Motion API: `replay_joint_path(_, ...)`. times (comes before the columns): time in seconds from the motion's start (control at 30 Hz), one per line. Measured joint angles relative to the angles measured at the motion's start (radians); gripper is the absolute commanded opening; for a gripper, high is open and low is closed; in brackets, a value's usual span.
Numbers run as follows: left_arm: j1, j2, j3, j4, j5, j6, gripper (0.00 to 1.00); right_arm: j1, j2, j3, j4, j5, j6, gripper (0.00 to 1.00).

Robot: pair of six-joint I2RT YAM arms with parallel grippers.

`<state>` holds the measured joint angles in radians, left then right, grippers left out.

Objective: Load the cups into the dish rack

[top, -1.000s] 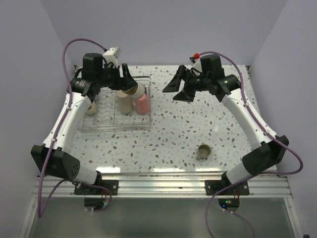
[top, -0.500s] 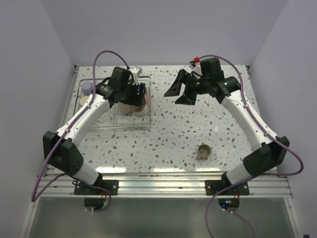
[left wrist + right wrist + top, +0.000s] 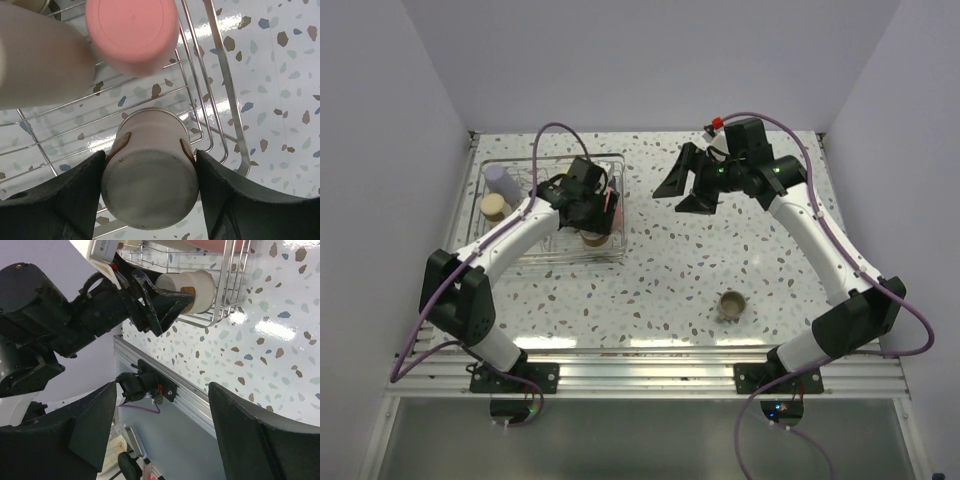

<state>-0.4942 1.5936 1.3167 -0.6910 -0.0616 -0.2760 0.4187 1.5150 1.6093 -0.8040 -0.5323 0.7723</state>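
Note:
The left gripper lowers the pale cup next toward the side wires at the rack's empty corner near the pink cup, then opens.
My left gripper (image 3: 588,212) (image 3: 150,157) is shut on a pale cup with brown patches (image 3: 592,237) (image 3: 150,175), mouth down over the near right corner of the dish rack (image 3: 550,259) (image 3: 220,102). Both fingers press the cup's sides. In the rack stand a pink cup (image 3: 612,203) (image 3: 132,32), a beige cup (image 3: 40,55), a lavender cup (image 3: 501,178) and another beige cup (image 3: 495,207). An olive-tan mug (image 3: 731,304) sits on the table at the front right. My right gripper (image 3: 688,186) (image 3: 162,410) hangs open and empty above the table's back middle.
The speckled table (image 3: 720,250) is walled at the back and on both sides. An aluminium rail (image 3: 650,365) runs along the near edge by the arm bases. The right wrist view shows the left gripper (image 3: 165,302) with its cup (image 3: 192,290) at the rack's corner.
The left arm has come down at the rack's near right corner, carrying the pale cup lower. The right gripper has barely shifted.

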Motion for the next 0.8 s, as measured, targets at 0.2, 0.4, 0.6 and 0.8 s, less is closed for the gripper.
replay_joint_path(0.2,-0.037,0.037,-0.025,0.039,-0.052,-0.047,0.00,0.000,0.000,-0.012,0.000,0.000,-0.003,0.77)
replay_joint_path(0.4,-0.072,0.062,-0.025,0.089,-0.121,-0.084,0.00,0.000,0.000,-0.015,0.000,0.000,-0.004,0.77)
replay_joint_path(0.6,-0.091,0.079,-0.025,0.108,-0.215,-0.111,0.00,0.000,0.000,-0.023,0.000,0.000,-0.006,0.77)
replay_joint_path(0.8,-0.095,0.079,-0.025,0.106,-0.286,-0.123,0.00,0.000,0.000,-0.024,0.000,0.000,-0.007,0.77)
